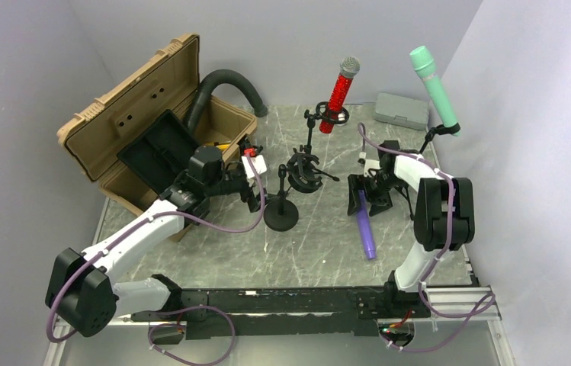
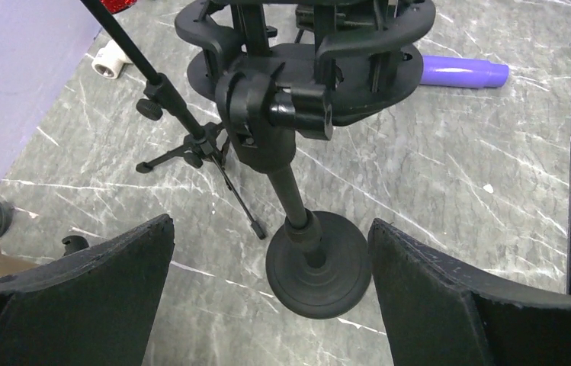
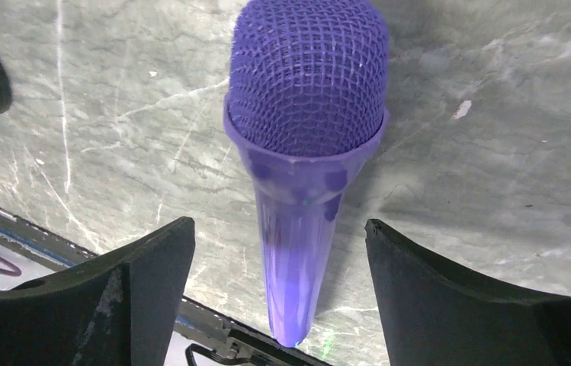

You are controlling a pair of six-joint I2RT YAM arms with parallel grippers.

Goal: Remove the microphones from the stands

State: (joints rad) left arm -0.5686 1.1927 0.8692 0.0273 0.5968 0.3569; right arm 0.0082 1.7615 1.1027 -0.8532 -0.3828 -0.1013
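I will move my left gripper toward the stand next, and then put its open fingers around the pole just under the holder (image 1: 282, 185) (image 2: 286, 191).
The purple microphone (image 1: 367, 231) lies flat on the marble table, off the stand. In the right wrist view the purple microphone (image 3: 305, 152) has its mesh head pointing away, and my right gripper (image 3: 278, 229) is open astride its handle with a gap on each side. The black stand (image 1: 280, 216) has a round base and an empty shock-mount holder (image 1: 303, 171). My left gripper (image 1: 255, 183) is open just left of the stand. In the left wrist view the stand's base (image 2: 318, 263) sits between the wide-apart fingers of the left gripper (image 2: 271, 229), which hold nothing. The purple microphone (image 2: 465, 72) shows beyond.
A red microphone (image 1: 339, 95) sits on a tripod stand (image 2: 190, 141) behind the holder. A green microphone (image 1: 434, 88) is clipped on a stand at the right wall. An open tan case (image 1: 133, 130) and black hose (image 1: 225, 84) are at the back left, a grey box (image 1: 402, 110) at the back right.
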